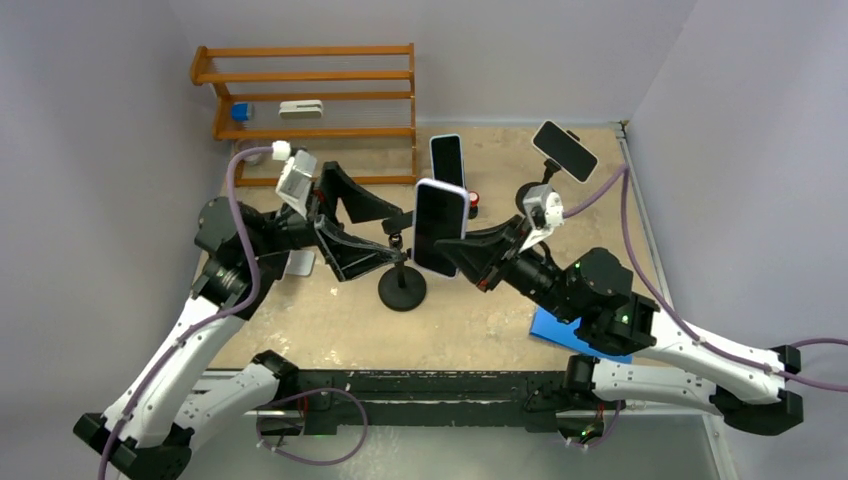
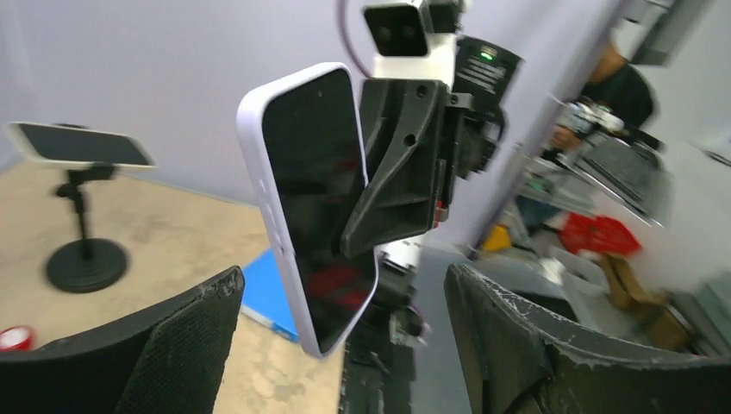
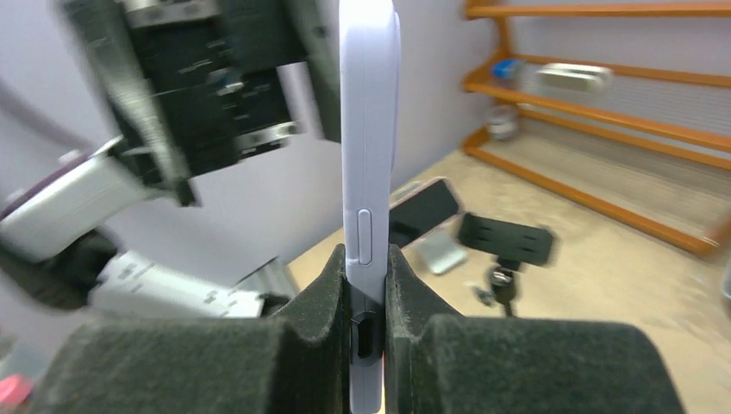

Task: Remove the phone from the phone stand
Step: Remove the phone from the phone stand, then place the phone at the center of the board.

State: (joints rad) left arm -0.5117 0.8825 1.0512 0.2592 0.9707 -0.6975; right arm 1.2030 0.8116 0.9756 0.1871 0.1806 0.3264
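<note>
The phone is clear of the stand's empty clamp, so I will tilt my right gripper, bring it down to the bare tabletop beside the round base and release the phone.
The phone point(image 1: 440, 225), dark-screened in a pale lavender case, stands upright above the table with my right gripper point(image 1: 462, 250) shut on its lower part. In the right wrist view its edge point(image 3: 369, 129) is pinched between the gripper point(image 3: 369, 259) pads. The black phone stand point(image 1: 402, 290) is just left of it; its clamp point(image 3: 506, 239) is empty and apart from the phone. My left gripper point(image 1: 400, 235) is open by the stand's top. In the left wrist view the phone point(image 2: 310, 207) hangs between my wide-apart fingers point(image 2: 552, 345), untouched by them.
A second phone point(image 1: 447, 160) and a third phone point(image 1: 563, 150) sit on other stands at the back. An orange wooden rack point(image 1: 310, 100) stands at the back left. A blue pad point(image 1: 565, 335) lies under the right arm, and a small red item point(image 1: 473, 198) sits behind the phone.
</note>
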